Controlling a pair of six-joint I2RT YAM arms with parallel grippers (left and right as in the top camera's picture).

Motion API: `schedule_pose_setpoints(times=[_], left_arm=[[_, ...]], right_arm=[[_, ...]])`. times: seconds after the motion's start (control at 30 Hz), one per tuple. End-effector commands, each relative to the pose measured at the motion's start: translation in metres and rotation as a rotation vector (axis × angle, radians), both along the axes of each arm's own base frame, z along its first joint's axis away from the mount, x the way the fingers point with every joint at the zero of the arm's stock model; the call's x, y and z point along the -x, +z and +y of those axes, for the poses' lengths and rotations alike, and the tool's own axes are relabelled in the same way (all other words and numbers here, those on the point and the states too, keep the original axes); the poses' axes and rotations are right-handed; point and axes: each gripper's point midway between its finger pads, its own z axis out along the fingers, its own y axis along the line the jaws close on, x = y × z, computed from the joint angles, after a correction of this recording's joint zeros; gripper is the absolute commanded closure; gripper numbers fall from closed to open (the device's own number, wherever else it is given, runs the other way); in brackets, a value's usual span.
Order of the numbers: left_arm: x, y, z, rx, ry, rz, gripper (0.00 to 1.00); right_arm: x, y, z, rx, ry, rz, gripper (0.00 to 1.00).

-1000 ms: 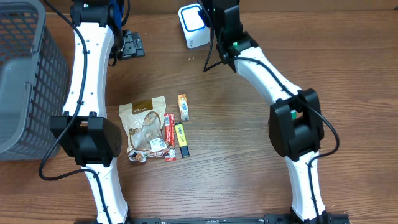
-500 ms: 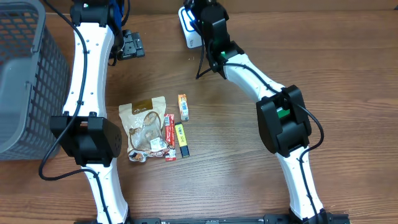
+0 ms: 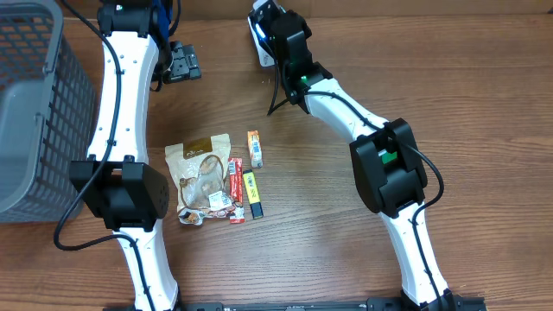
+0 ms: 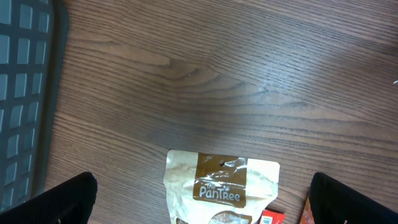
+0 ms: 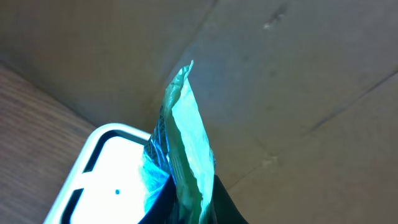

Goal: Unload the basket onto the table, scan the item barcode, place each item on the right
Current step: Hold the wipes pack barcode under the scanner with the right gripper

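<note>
My right gripper draws back and down next and releases the packet on bare tabletop beside the orange pack, as that tabletop lies below and back from it.
My right gripper (image 5: 189, 208) is shut on a thin green-teal packet (image 5: 185, 137), which stands edge-on just in front of the lit white scanner (image 5: 102, 171). From overhead, the right gripper (image 3: 266, 19) sits over the scanner (image 3: 263, 57) at the table's back and hides most of it; the packet cannot be made out there. My left gripper (image 3: 181, 62) hangs open at the back left. In its wrist view the left gripper (image 4: 208, 200) has nothing between its wide-apart fingers, and the tan Pantree pouch (image 4: 224, 186) lies on the table below.
The pouch (image 3: 200, 173), a red bar (image 3: 236, 186), a yellow bar (image 3: 252, 192) and an orange pack (image 3: 255, 147) lie together mid-table. A grey mesh basket (image 3: 34, 112) stands at the left edge. A brown cardboard wall (image 5: 292, 81) rises behind the scanner.
My right arm has swung left, so its gripper now covers most of the scanner. The left arm and the items on the table have not moved.
</note>
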Motion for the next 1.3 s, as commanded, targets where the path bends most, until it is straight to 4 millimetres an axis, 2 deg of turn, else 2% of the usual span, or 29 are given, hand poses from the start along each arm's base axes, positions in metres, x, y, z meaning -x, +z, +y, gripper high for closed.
schedule_pose_setpoints(times=[0.0,0.2,0.43,0.73,1.03,1.1,1.13,1.2,1.27], left_arm=[[0.0,0.004,0.003,-0.018,-0.017,-0.007,0.0],[0.0,0.004,0.003,-0.018,-0.017,-0.007,0.0],[0.0,0.004,0.003,-0.018,-0.017,-0.007,0.0],[0.0,0.004,0.003,-0.018,-0.017,-0.006,0.0],[0.0,0.004,0.003,-0.018,-0.017,-0.007,0.0],[0.0,0.004,0.003,-0.018,-0.017,-0.007,0.0],[0.0,0.004,0.003,-0.018,-0.017,-0.007,0.0],[0.0,0.004,0.003,-0.018,-0.017,-0.007,0.0],[0.0,0.004,0.003,-0.018,-0.017,-0.007,0.0]], right_arm=[[0.003,0.001,0.01,0.002,0.008,0.0,0.96],[0.009,-0.008,0.018,0.021,0.023,0.033,0.96],[0.014,-0.023,0.017,0.053,0.026,0.092,0.96],[0.025,-0.038,0.031,0.064,0.1,0.159,0.96],[0.025,-0.039,0.03,0.065,0.096,0.163,0.96],[0.023,-0.031,0.026,0.024,0.057,0.148,0.96],[0.021,-0.021,0.023,-0.019,0.024,0.127,0.96],[0.019,0.001,0.021,-0.068,0.001,0.085,0.96],[0.02,0.037,0.02,-0.105,0.004,0.027,0.96]])
